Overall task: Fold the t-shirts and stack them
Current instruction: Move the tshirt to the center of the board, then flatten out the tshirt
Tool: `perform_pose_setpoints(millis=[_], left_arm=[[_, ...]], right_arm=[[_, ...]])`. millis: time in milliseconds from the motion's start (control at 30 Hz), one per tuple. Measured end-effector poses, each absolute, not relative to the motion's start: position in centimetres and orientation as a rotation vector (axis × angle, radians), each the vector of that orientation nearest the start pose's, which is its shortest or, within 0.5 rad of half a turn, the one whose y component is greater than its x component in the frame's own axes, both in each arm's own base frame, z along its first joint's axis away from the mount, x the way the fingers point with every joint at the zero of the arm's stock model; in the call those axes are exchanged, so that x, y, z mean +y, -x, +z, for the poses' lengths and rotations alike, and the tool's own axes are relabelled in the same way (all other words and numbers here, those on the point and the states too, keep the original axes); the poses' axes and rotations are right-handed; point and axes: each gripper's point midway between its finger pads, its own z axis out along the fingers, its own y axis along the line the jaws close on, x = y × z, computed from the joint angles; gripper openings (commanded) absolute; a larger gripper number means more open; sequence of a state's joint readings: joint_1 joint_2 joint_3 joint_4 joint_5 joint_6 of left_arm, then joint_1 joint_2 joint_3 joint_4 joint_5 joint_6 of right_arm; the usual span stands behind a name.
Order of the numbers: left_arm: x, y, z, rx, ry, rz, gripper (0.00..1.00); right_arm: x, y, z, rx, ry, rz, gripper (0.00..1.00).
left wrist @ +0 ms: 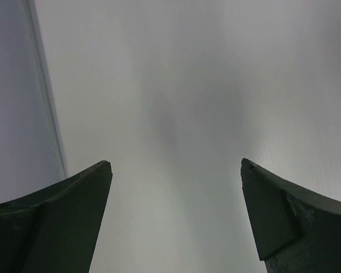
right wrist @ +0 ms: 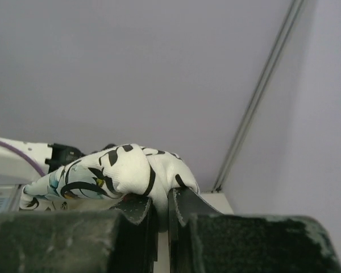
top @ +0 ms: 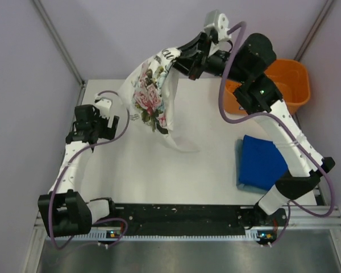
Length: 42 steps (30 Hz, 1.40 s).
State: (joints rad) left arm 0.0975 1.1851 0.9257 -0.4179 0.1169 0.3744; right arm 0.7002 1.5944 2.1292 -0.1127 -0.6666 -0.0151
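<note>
My left gripper is not yet at the shirt's loose white lower edge. It should next move back toward the black strip, then go down onto that edge.
The white t-shirt with the pink-rose print hangs in the air over the back of the table, its lower end trailing down to the tabletop. My right gripper is raised high and shut on its top edge; the right wrist view shows the bunched printed cloth pinched between the dark fingers. The plain blue t-shirt lies folded on the right side of the table. My left gripper hovers open at the left, just beside the hanging shirt. Only bare tabletop shows between its wide-spread fingers.
An orange basket stands at the back right corner, partly behind the right arm. Grey walls and a metal frame post close in the table. A black strip runs along the near edge between the arm bases.
</note>
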Motion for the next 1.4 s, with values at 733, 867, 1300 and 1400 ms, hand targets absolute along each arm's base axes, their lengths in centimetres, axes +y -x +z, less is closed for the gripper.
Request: perform_pose_setpoints(millis=[733,867,1300,1400], left_arm=[[-1.5,-33.3,17.8,2.226,-0.742,0.019,0.87],[-8.9,-28.1,13.2,2.224,-1.151,-0.2,0.89],[-15.5,-12.5,4.0,2.023,-2.002,-0.486,0.91],[-15.7,-13.1,2.3,2.045,-2.042,-0.433,0.34]], right_arm=[[27.5,-42.4,13.0,2.333,0.654,0.322,0.0],[22.5,-44.0,10.4,2.48,0.422,0.321,0.0],[21.6,-43.2,9.2,2.547,0.317,0.387,0.0],[21.5,-42.8,9.2,2.552,0.318,0.387,0.0]])
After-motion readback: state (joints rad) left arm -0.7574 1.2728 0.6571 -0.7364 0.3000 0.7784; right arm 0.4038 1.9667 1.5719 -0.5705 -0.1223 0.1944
